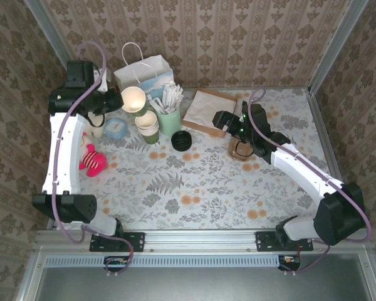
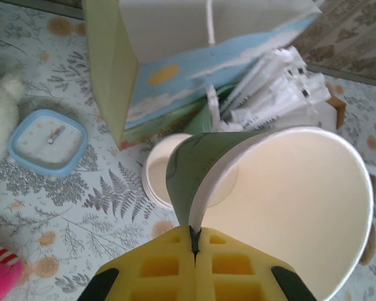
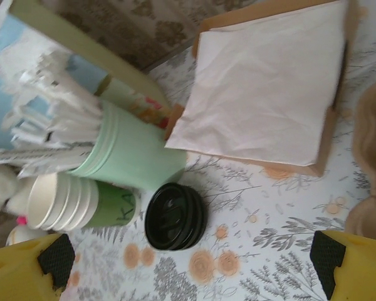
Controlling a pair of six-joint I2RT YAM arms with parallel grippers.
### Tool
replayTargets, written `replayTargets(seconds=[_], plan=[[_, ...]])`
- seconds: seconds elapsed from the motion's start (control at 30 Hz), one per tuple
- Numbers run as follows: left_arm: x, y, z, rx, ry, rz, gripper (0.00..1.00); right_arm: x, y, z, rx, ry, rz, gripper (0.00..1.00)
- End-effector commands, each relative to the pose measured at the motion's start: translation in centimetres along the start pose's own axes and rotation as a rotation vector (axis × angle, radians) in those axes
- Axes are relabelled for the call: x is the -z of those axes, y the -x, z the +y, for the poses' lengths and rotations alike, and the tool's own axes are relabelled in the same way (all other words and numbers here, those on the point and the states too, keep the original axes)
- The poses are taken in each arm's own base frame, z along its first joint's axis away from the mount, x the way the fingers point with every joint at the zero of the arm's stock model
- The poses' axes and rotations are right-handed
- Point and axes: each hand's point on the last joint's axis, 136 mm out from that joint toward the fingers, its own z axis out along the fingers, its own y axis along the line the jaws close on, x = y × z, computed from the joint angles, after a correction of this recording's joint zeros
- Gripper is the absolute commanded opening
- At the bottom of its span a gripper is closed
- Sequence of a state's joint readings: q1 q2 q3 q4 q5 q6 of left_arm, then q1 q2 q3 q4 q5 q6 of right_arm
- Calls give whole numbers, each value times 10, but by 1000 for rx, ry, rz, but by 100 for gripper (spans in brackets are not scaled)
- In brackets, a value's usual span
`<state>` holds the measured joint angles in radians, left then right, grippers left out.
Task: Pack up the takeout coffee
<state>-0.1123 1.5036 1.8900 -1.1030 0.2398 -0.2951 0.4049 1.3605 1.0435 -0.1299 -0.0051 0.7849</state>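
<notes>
I will next carry the green cup back with my left gripper and lower it on the lids' near side, because the table is empty there.
My left gripper (image 1: pixel 116 99) (image 2: pixel 194 241) is shut on the rim of a lidless green paper cup (image 1: pixel 133 98) (image 2: pixel 282 194) with a cream inside. It holds the cup tilted in the air above the stack of like cups (image 1: pixel 147 125) (image 2: pixel 151 179) (image 3: pixel 69 200). A short stack of black plastic lids (image 1: pixel 182 140) (image 3: pixel 174 216) lies on the table beside that stack. My right gripper (image 1: pixel 224 119) (image 3: pixel 189 254) hovers open above and just right of the lids, with nothing between its fingers. The takeout coffee is out of view.
A paper bag (image 1: pixel 144 72) (image 2: pixel 175 56) stands at the back. A mint cup of wrapped sticks (image 1: pixel 169 116) (image 3: pixel 125 147), a napkin tray (image 1: pixel 207 110) (image 3: pixel 269 94), a brown cup carrier (image 1: pixel 241 149) (image 3: pixel 370 188), a blue clock (image 1: pixel 116 128) (image 2: pixel 48 141) and a pink toy (image 1: pixel 93 160) lie around.
</notes>
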Motion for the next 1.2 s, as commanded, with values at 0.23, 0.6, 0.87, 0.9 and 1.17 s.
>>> replayTargets(seconds=[0.23, 0.6, 0.87, 0.9, 1.17], plan=[[-23, -130, -55, -117, -214, 265, 0, -43, -27, -17, 111, -107, 61, 100], [-103, -205, -46, -230, -112, 347, 0, -105, -71, 29, 318, -45, 218, 92], [-132, -232, -55, -199, -127, 433, 9, -151, -98, 20, 335, -106, 289, 78], [-134, -233, -55, -198, -125, 440, 9, -155, -103, 21, 340, -100, 309, 77], [-149, -248, -53, -230, -95, 515, 19, -173, -123, 14, 387, -160, 398, 56]])
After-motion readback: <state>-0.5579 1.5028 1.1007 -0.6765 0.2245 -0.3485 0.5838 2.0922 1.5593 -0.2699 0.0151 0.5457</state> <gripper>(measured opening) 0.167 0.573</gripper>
